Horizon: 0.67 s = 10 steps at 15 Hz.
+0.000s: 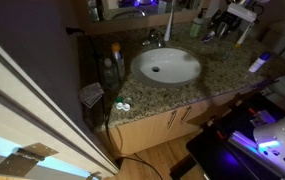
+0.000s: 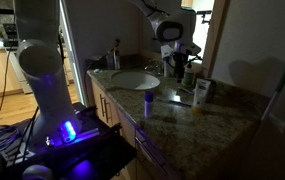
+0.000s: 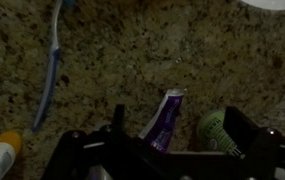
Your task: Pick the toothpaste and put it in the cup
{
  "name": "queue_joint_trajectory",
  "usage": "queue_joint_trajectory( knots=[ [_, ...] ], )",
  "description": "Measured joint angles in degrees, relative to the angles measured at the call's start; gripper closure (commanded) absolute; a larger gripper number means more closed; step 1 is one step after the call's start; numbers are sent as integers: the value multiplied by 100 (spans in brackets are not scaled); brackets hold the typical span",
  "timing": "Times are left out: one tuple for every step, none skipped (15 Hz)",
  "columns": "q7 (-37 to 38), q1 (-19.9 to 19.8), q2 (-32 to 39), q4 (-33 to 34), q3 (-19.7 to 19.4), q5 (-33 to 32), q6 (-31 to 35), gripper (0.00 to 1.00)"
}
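I should move my gripper down onto the lower end of the purple toothpaste (image 3: 160, 134).
The toothpaste (image 3: 164, 122) is a small purple tube lying on the speckled granite counter, crimped end pointing away, in the wrist view. My gripper (image 3: 177, 135) is open; its dark fingers stand on either side of the tube and of a small green bottle (image 3: 218, 130) just beside it. The tube looks untouched. In both exterior views the gripper (image 2: 176, 60) (image 1: 234, 22) hangs low over the counter behind the sink. I cannot pick out the grey cup with certainty in these dark frames.
A white sink basin (image 1: 167, 66) (image 2: 134, 80) is set in the counter, with a faucet (image 1: 154, 38) behind it. A blue toothbrush (image 3: 50, 75) and a white tube with a yellow cap (image 3: 0, 156) lie to the left in the wrist view. A white tube (image 2: 200, 92) lies on the counter.
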Motion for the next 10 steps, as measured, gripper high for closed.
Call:
queue_joint_trajectory(
  knots=[
    [0,-14,39,0,41,55,104,0],
    [0,-16,44,1,64,77,143,0],
    [0,-18,41,1,77,88,162,0],
    [0,-20,41,1,79,91,172,0],
    [0,-24,41,1,80,92,176,0],
    [88,-26,55,5,79,-25,142,0],
    [241,-23,111,20,85,-124,137,0],
    [343,-22,231,57,116,-132,150,0],
    [435,-21,384,114,161,-120,187,0],
    [511,-22,561,194,219,-85,218,0]
  ],
)
